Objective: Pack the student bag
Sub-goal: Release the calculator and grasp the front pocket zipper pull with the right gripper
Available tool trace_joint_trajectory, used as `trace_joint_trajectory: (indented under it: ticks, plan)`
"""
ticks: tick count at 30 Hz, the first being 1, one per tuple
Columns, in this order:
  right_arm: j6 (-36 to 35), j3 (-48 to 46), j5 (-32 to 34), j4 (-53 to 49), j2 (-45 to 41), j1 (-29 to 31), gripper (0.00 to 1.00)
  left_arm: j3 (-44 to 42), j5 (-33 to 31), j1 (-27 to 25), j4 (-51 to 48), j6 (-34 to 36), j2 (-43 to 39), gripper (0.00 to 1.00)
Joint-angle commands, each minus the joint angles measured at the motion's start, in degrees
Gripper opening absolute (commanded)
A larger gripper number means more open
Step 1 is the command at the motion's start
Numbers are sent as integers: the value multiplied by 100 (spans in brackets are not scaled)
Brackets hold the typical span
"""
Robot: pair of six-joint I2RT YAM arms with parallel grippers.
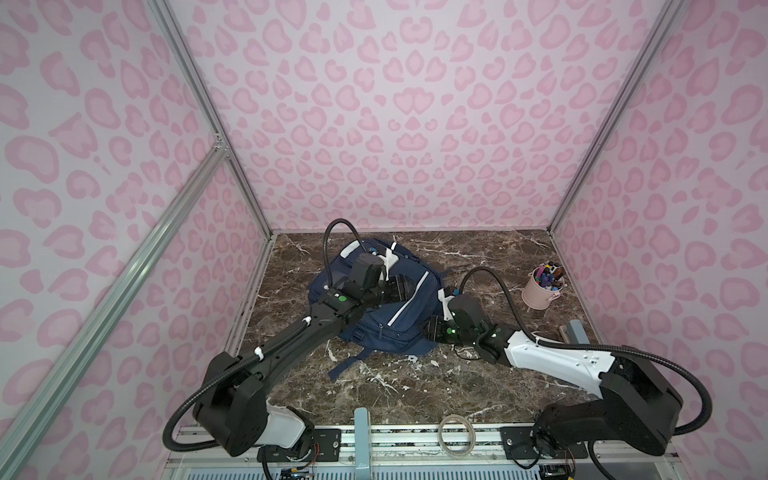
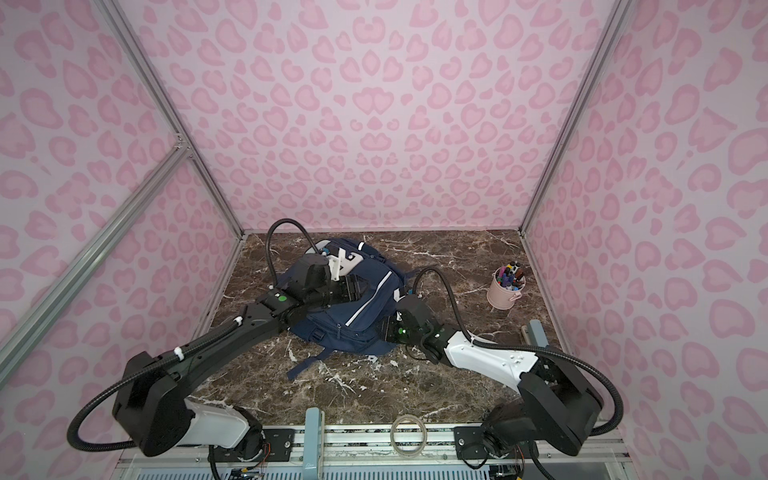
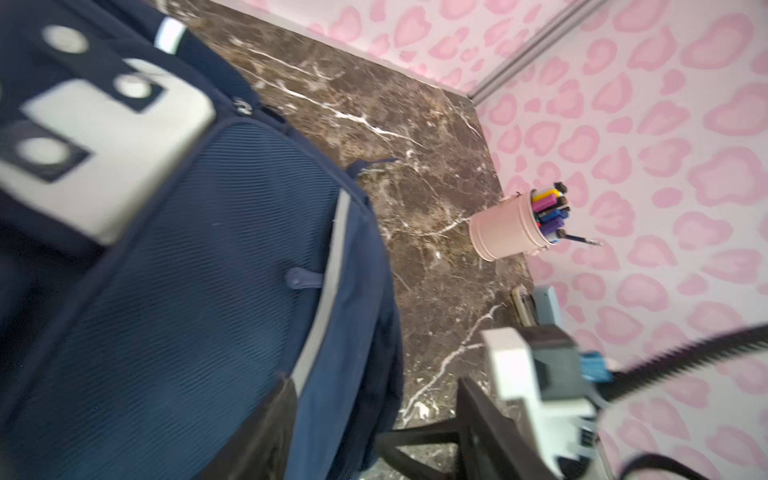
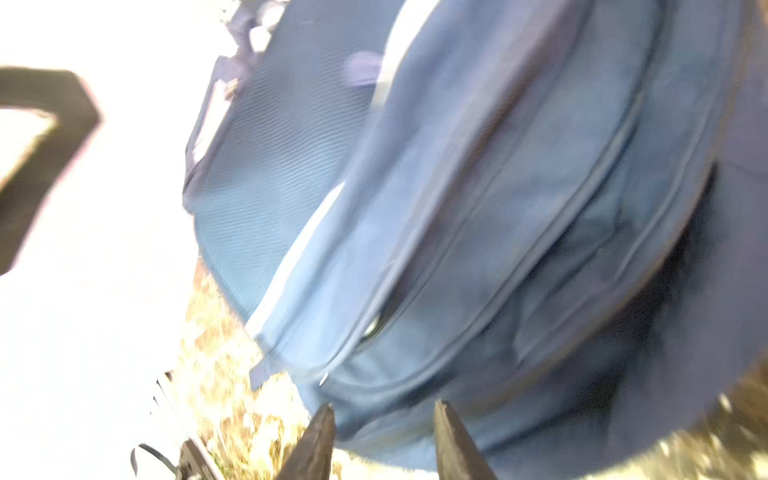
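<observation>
The right gripper will next move across the near side of the bag toward the zipper pull by the white stripe's near end [image 1: 381, 327], because its open fingers are at another edge of the bag.
The student bag [image 1: 388, 332] [image 2: 345, 332], navy with white stripes, lies flat on the marble table left of centre in both top views. My left gripper [image 1: 406, 289] [image 2: 353, 289] hovers over its upper middle. In the left wrist view that gripper [image 3: 376, 386] is open; one finger [image 3: 257, 432] is over the bag [image 3: 187, 270], the other is beyond the bag's edge. My right gripper [image 1: 432, 328] [image 2: 384, 328] is at the bag's lower right edge. In the blurred right wrist view it [image 4: 382, 409] is open, its tips just short of the bag's fabric [image 4: 498, 208].
A pink bucket of pens [image 1: 540, 291] [image 2: 505, 293] [image 3: 498, 232] stands at the right back. A clear tape roll [image 1: 457, 434] [image 2: 409, 434] lies on the front rail. A grey bracket [image 1: 575, 332] sits at the right edge. Bag straps [image 1: 345, 365] trail forward. Pink walls enclose three sides.
</observation>
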Motion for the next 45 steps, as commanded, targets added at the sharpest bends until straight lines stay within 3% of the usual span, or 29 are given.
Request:
trace_joint_trajectory:
  ticks: [1,6,11,14,16,18,26,31,36,38,42,45]
  plan:
    - [-97,97,912,-665,-41,450,48,-676,-795,44,-382,60,-577,61]
    - [-137,867,1753,-766,703,1433,50,-1443,-1403,113,-163,-24,-1140,64]
    - [-115,1453,1693,-495,1512,1680,53,-1338,-1871,161,-153,58,-898,66]
    - [-103,1758,1658,-385,1918,1700,54,-1314,-1580,224,123,39,-558,66]
    - [-150,1980,1674,-398,2141,1698,54,-1268,-1463,225,245,47,-344,62]
    - [-206,2181,1764,-463,2308,1723,54,-1241,-1445,225,247,48,-210,51]
    - [-58,2876,2102,-1093,2995,1597,48,-1390,-1586,241,207,-19,-401,38]
    - [-205,3069,2312,-1150,3157,1575,37,-1529,-1537,304,247,-39,-366,31]
    - [-384,3118,2326,-1271,3160,1557,10,-1536,-1598,330,371,13,-245,31]
    - [-411,2992,2215,-1197,3075,1557,2,-1501,-1563,339,398,21,-139,26]
    - [-444,2598,1933,-1095,2827,1566,0,-1409,-1629,386,393,49,67,4]
    - [-555,2281,1828,-1178,2579,1546,0,-1435,-1576,524,355,43,143,3]
